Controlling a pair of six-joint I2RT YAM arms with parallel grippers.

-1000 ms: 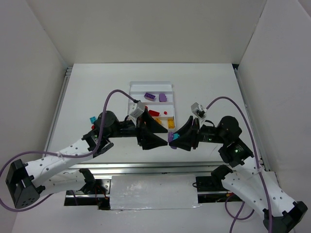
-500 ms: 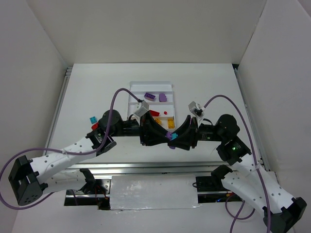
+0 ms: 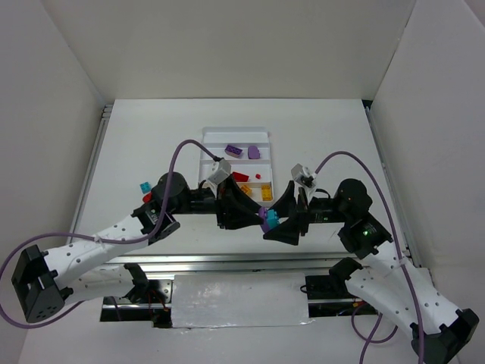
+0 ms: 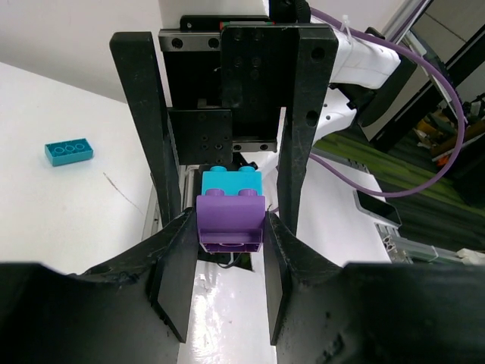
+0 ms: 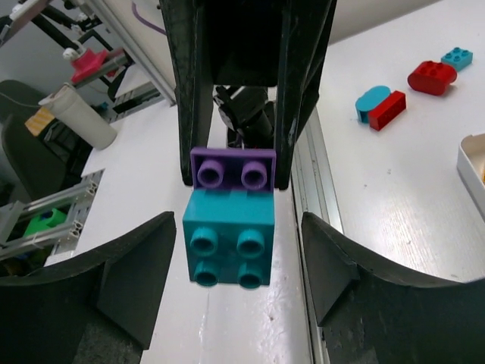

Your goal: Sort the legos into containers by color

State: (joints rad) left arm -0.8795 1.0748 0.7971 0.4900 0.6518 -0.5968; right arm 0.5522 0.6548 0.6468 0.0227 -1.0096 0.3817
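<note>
I should move my left gripper outward and to the left in the top view, over the tray's purple-brick section [image 3: 215, 151], to let go of its purple brick, because purple bricks lie there.
My left gripper [image 3: 260, 216] is shut on a purple brick [image 4: 229, 222] with a teal brick [image 4: 231, 180] stuck to its far side. It holds the pair in the air near the table's front edge. My right gripper [image 3: 283, 227] faces it, wide open. Its fingers stand either side of the teal brick [image 5: 229, 246] with gaps, and the purple brick [image 5: 233, 168] shows behind. The white tray [image 3: 206, 152] lies beyond and holds purple bricks [image 3: 233, 151], red bricks [image 3: 241, 177] and yellow-orange bricks [image 3: 265, 193].
A teal brick [image 3: 143, 186] and a red brick [image 3: 148, 197] lie on the table left of the tray, by the left arm. The right wrist view shows red bricks [image 5: 429, 76] and teal bricks [image 5: 457, 57] there. A metal rail [image 3: 227, 262] runs along the front edge.
One second ago my right gripper held the purple-and-teal pair. The left gripper came in and shut on the purple brick, and the right gripper has opened.
</note>
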